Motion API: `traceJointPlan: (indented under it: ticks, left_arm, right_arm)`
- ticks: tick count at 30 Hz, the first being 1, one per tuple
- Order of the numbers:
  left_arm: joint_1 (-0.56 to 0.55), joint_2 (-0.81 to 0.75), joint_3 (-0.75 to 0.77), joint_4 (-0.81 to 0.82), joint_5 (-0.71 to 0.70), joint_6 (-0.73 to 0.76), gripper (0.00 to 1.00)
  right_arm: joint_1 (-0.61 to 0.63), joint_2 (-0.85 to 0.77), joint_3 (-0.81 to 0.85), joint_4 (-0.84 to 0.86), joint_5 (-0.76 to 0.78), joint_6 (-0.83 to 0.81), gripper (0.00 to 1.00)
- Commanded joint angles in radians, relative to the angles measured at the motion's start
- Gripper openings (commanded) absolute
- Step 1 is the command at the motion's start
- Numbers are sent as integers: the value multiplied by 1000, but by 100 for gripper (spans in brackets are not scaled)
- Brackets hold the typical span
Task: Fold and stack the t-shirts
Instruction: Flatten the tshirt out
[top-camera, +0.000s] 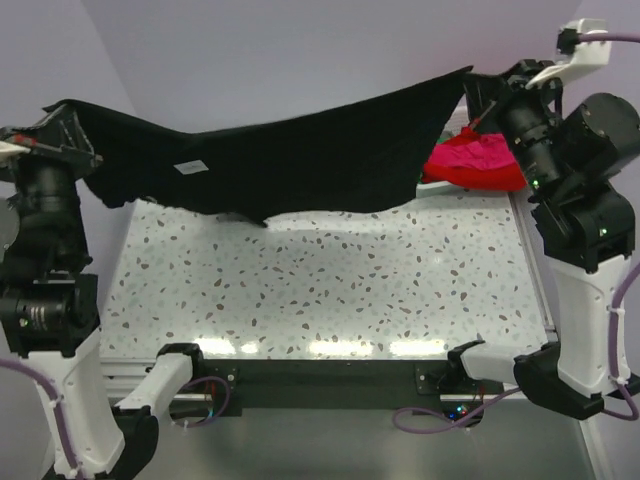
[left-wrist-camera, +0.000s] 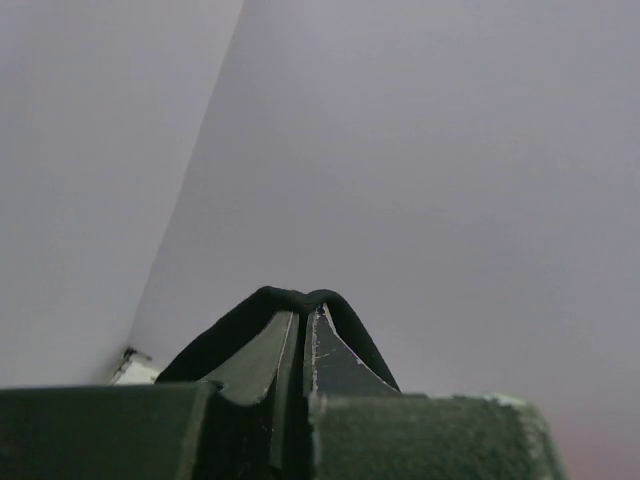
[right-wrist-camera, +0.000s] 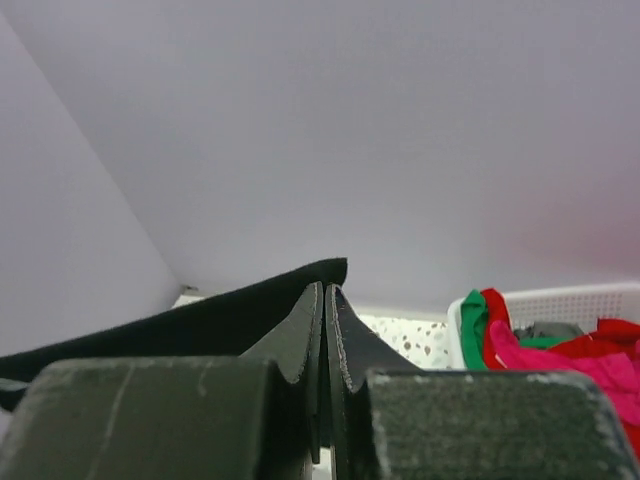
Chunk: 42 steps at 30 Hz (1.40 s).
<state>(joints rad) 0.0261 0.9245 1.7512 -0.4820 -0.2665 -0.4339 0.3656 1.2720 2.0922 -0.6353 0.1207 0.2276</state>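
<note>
My left gripper rises next, then swings outward and down toward the far end of the tabletop to release, since the black t-shirt (top-camera: 300, 155) hangs stretched in the air.
The black t-shirt (top-camera: 300, 155) with a small white neck label (top-camera: 190, 167) hangs stretched in the air between my two grippers, its lower edge sagging toward the back of the table. My left gripper (top-camera: 68, 140) is shut on its left end; in the left wrist view (left-wrist-camera: 305, 300) black cloth (left-wrist-camera: 215, 345) wraps over the closed fingertips. My right gripper (top-camera: 482, 92) is shut on its right corner; in the right wrist view (right-wrist-camera: 325, 292) black cloth (right-wrist-camera: 180, 325) runs off to the left. Red and magenta-pink shirts (top-camera: 478, 160) lie bunched at back right.
The white slatted basket (right-wrist-camera: 570, 300) at the back right holds green (right-wrist-camera: 470, 318), red and pink (right-wrist-camera: 560, 365) shirts. The speckled tabletop (top-camera: 320, 280) lies below the hanging shirt. Plain walls stand behind and on the left.
</note>
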Motion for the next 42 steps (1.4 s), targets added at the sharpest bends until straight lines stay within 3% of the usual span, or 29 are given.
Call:
traceJointPlan:
  ticks: [1, 10, 18, 27, 42]
  left_arm:
    - [5, -13, 59, 74, -22, 46, 0]
    - [5, 158, -44, 220, 148, 66, 0]
    - [6, 309, 105, 275, 197, 92, 0]
    - [8, 243, 182, 295, 225, 121, 0]
    - [6, 42, 294, 177, 199, 150, 0]
  right_arm:
    - [-1, 6, 17, 85, 19, -19, 0]
    - [1, 159, -49, 181, 39, -14, 0]
    - [1, 260, 52, 194, 8, 13, 0]
    - [-1, 172, 75, 186, 20, -46, 0]
    - [1, -56, 17, 220, 97, -134, 0]
